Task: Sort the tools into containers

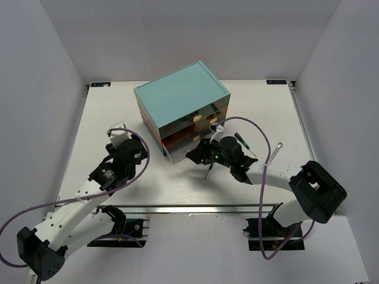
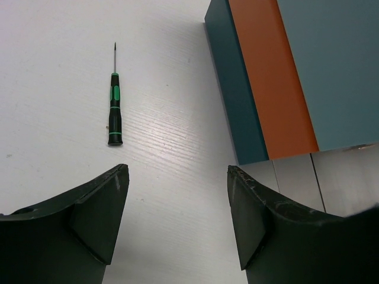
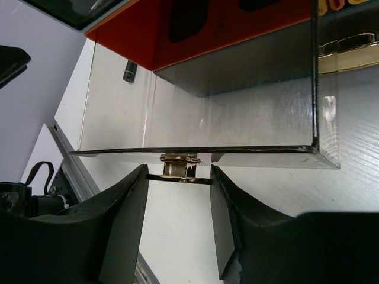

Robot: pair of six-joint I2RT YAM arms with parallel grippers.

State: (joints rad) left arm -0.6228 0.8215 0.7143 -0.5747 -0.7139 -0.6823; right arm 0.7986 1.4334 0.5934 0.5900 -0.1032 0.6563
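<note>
I should shift my left gripper toward the green-black screwdriver, which lies below it and to its left in the wrist view, and descend with fingers astride the screwdriver's handle (image 2: 115, 109).
The chest (image 1: 180, 94) with a teal top stands at the back centre. Its middle left drawer (image 1: 176, 154) is pulled out; its clear walls (image 3: 237, 118) look empty. My right gripper (image 1: 195, 155) is shut on the drawer's small knob (image 3: 179, 168), which spans the gap between the jaws (image 3: 178, 173). One screwdriver (image 1: 244, 144) lies beside my right arm, and a thin one (image 1: 208, 171) lies under it. The silver wrench (image 1: 276, 149) lies further right. A green-black screwdriver (image 2: 114, 112) lies on the table ahead of my left gripper (image 2: 176, 170), which is open and empty, left of the chest (image 1: 117, 137).
The chest's teal and orange side (image 2: 260, 89) rises close on the right of my left gripper. Other shut drawers with cream knobs (image 1: 208, 120) face the right arm. White walls enclose the table; a metal rail (image 1: 195, 208) runs along its near edge.
</note>
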